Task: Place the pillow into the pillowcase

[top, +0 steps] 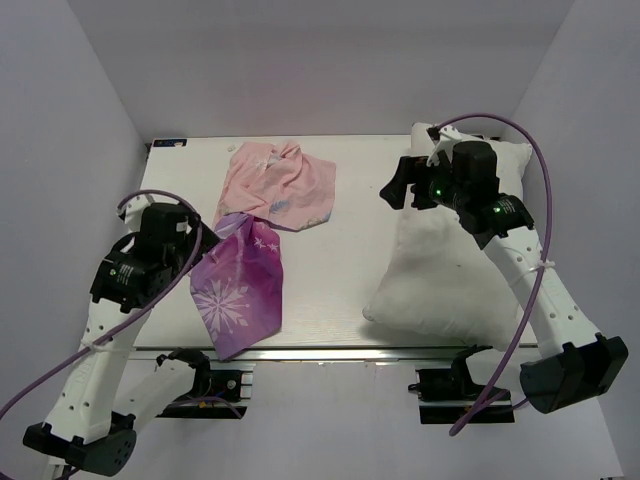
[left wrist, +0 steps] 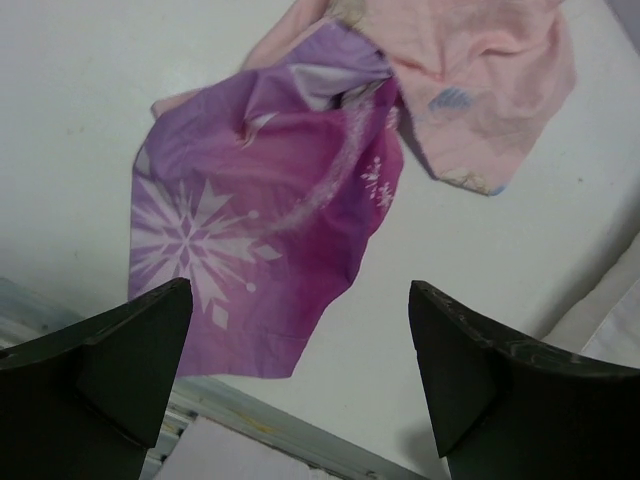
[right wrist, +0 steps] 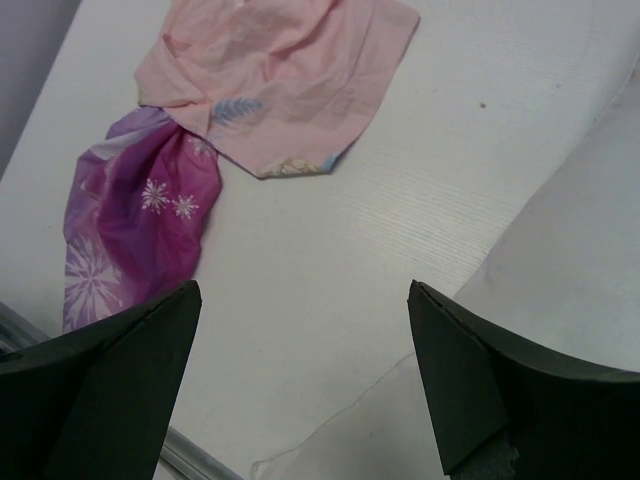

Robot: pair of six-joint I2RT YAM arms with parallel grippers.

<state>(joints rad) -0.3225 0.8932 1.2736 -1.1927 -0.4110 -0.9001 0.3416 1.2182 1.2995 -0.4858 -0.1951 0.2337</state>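
Note:
My left gripper needs to move across and down onto the pillowcase's purple part [top: 249, 270] [left wrist: 301, 215] beside the large snowflake, because that part is below it and to its right in the top view.
The pillowcase [top: 262, 225] lies crumpled at the left-middle of the table, pink face toward the back, purple snowflake face hanging to the front edge. The plain white pillow [top: 450, 265] lies along the right side. My left gripper [top: 203, 238] is open and empty, just left of the purple part. In the left wrist view [left wrist: 300, 300] it hovers above the pillowcase [left wrist: 260, 220]. My right gripper [top: 394, 187] is open and empty above the pillow's left edge. In the right wrist view [right wrist: 303, 300] the pillow [right wrist: 560, 260] is at right and the pillowcase [right wrist: 270, 80] at upper left.
The white table [top: 340, 270] has a metal front rail [top: 330, 350] and pale walls on three sides. A small label [top: 170, 142] sits at the back left corner. Purple cables loop from both arms. A pillow corner shows in the left wrist view [left wrist: 620, 320].

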